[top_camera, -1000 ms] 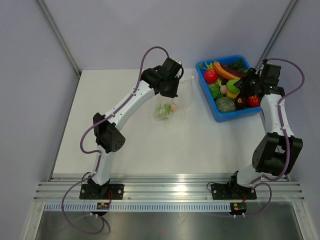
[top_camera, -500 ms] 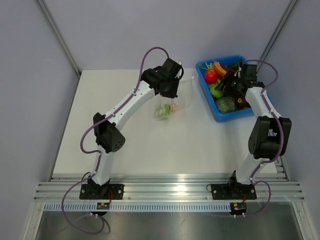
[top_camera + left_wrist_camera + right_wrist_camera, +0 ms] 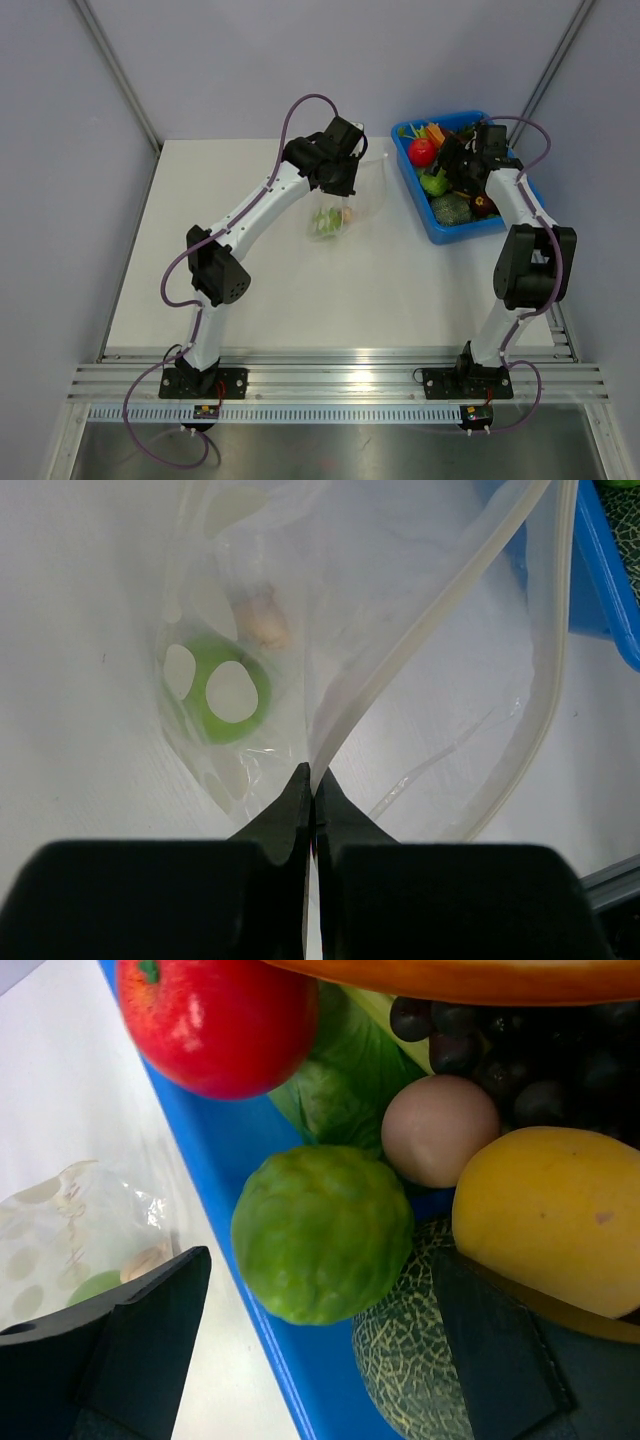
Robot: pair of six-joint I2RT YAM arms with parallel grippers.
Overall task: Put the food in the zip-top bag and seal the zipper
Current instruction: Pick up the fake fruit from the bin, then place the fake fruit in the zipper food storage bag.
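The bumpy green fruit (image 3: 434, 184) (image 3: 322, 1235) is below, between my right gripper's spread fingers, and the gap between them is already as wide as the fruit. My right gripper should move down onto it next.
The clear zip-top bag (image 3: 350, 200) hangs over the table with a green piece of food (image 3: 225, 685) and a beige piece (image 3: 265, 625) inside. My left gripper (image 3: 313, 780) is shut on the zipper (image 3: 430, 630) strip at one corner of the mouth, and the mouth gapes open. My right gripper (image 3: 320, 1260) stands open low over the blue tray (image 3: 440, 236). A round green food (image 3: 322, 1232) lies between its fingers (image 3: 140, 1330) without touching them. A red tomato (image 3: 215, 1020), a yellow fruit (image 3: 545, 1215) and a netted melon (image 3: 410, 1370) lie around it.
The blue tray (image 3: 215, 1190) holds several more toy foods, with dark grapes (image 3: 500, 1050) and an orange carrot at the back. Its left wall stands close to the bag. White table spreads to the left and front.
My right arm has swung left across the tray toward the green food, and its jaws have opened wider. The left arm and the bag have not moved.
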